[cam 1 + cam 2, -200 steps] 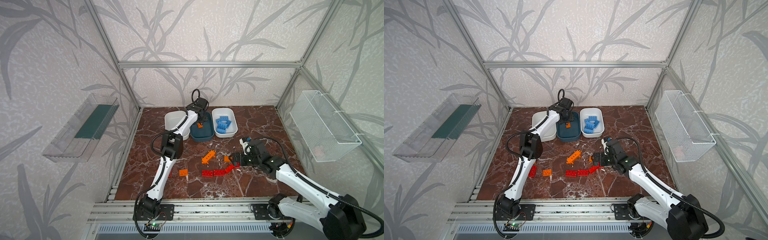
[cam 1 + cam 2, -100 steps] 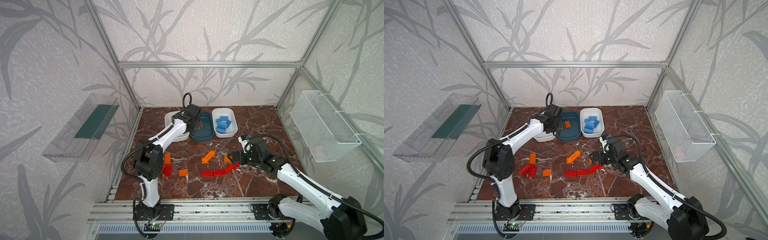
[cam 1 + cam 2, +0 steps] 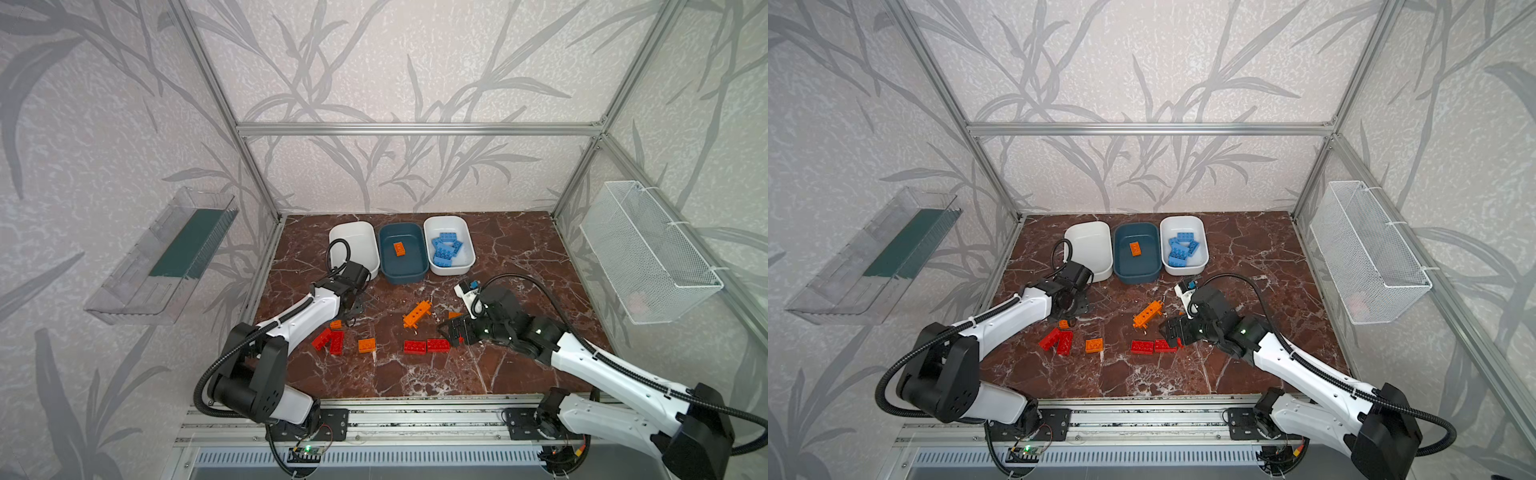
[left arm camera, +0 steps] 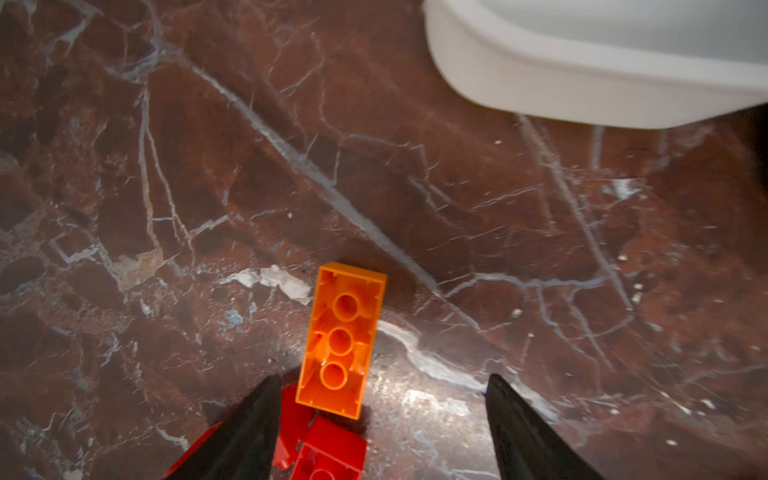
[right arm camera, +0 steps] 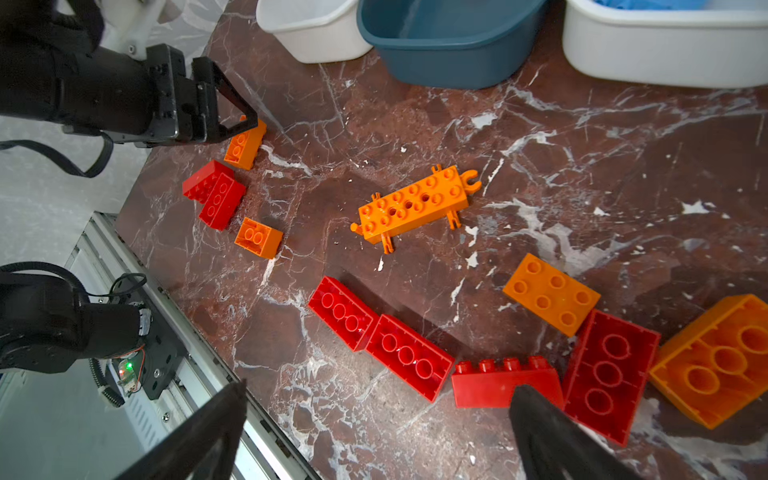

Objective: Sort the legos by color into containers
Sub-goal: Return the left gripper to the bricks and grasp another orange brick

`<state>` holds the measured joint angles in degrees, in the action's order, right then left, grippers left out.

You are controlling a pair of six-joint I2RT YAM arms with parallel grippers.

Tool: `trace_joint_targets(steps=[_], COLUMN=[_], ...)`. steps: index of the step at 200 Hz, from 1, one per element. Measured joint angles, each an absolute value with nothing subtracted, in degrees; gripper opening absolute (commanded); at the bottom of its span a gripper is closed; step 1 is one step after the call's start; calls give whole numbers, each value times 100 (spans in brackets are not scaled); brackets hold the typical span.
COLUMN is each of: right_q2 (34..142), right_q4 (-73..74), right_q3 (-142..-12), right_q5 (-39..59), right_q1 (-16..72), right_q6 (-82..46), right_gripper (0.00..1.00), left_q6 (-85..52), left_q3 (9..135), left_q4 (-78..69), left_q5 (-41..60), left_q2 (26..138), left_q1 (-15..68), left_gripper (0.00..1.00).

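Note:
My left gripper comes down astride the long sides of the upside-down orange lego below it next, since the open gap between the fingers exceeds the lego's width.
My left gripper [image 4: 382, 399] is open and low over the marble floor. An upside-down orange lego [image 4: 340, 338] lies just ahead of its fingers, beside two red legos [image 3: 329, 340]. My right gripper [image 5: 378, 411] is open and empty, with red legos [image 5: 380, 338] and orange legos [image 5: 550, 293] lying in front of it. The long orange piece [image 3: 417, 314] rests mid-floor. At the back stand three containers: a white tub [image 3: 353, 245] with nothing in it, a teal tub [image 3: 405, 266] holding one orange lego [image 3: 399, 248], and a white tub [image 3: 451, 270] with several blue legos [image 3: 446, 247].
A white wire mesh basket [image 3: 648, 253] hangs on the right wall and a clear plastic tray [image 3: 166, 257] on the left wall. An aluminium rail [image 3: 395, 415] runs along the floor's front edge. A small square orange lego [image 3: 366, 345] lies near the red pair.
My left arm has drawn back from over the teal tub, leaving an orange lego inside, and has come down by the orange lego on the floor. The right arm has moved a little to the left and towards the front.

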<state>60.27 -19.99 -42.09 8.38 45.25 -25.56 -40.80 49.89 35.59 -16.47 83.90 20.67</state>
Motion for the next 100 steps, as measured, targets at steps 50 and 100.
trace_joint_targets(steps=[50,100], right_q2=[6034,6029], right_q4=[-2145,-2213], right_q3=[-4289,-4292], right_q5=[480,336], right_q1=[4845,4847], right_q6=[-2799,-2982], right_gripper=[99,99], left_q6=[-4064,-4056], left_q3=[4624,4510], left_q4=[3103,2670], left_q5=[-1295,-825], left_q2=[8366,8648], left_q1=[1667,1387], left_gripper=[76,60])
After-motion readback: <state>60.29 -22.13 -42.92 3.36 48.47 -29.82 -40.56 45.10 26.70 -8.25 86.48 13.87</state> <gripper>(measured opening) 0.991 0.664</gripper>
